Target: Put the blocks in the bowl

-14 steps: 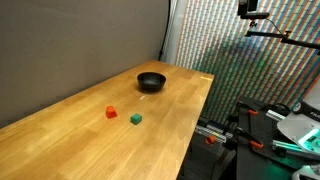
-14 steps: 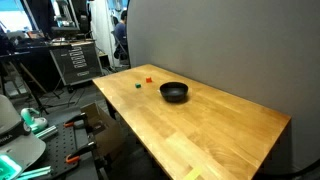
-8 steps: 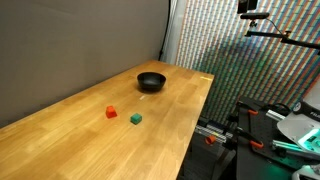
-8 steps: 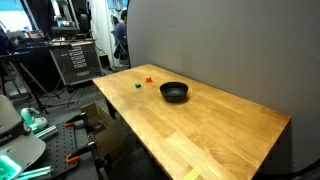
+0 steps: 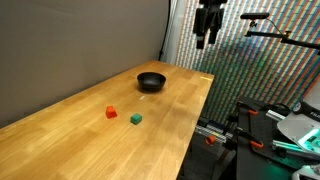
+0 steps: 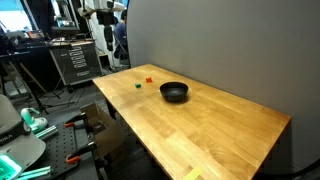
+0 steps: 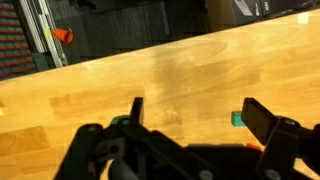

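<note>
My gripper should next move far down and toward the right in the wrist view, around the dark green block (image 5: pixel 136 118), because the block is below it and to that side.
The black bowl (image 5: pixel 151 81) sits on the wooden table (image 5: pixel 175 125) toward its far end, and it shows in both exterior views (image 6: pixel 174 92). The red-orange block (image 5: pixel 111 112) and the dark green block (image 5: pixel 136 118) lie apart from it on the tabletop, also seen from the opposite side as red (image 6: pixel 149 80) and green (image 6: pixel 137 85). My gripper (image 5: pixel 206 40) hangs high above the table's far corner, well away from all of them. In the wrist view the gripper (image 7: pixel 195 108) is open and empty, with the green block (image 7: pixel 237 119) beside one finger. The bowl is out of the wrist view.
A grey backdrop wall (image 5: pixel 80 45) runs along one long side of the table. Equipment stands and clamps (image 5: pixel 285 125) crowd the floor past the table edge. A black tool cart (image 6: pixel 72 62) stands behind the far corner.
The arm and gripper have come lower and show more fully at the top of the exterior views. Blocks and bowl have not moved.
</note>
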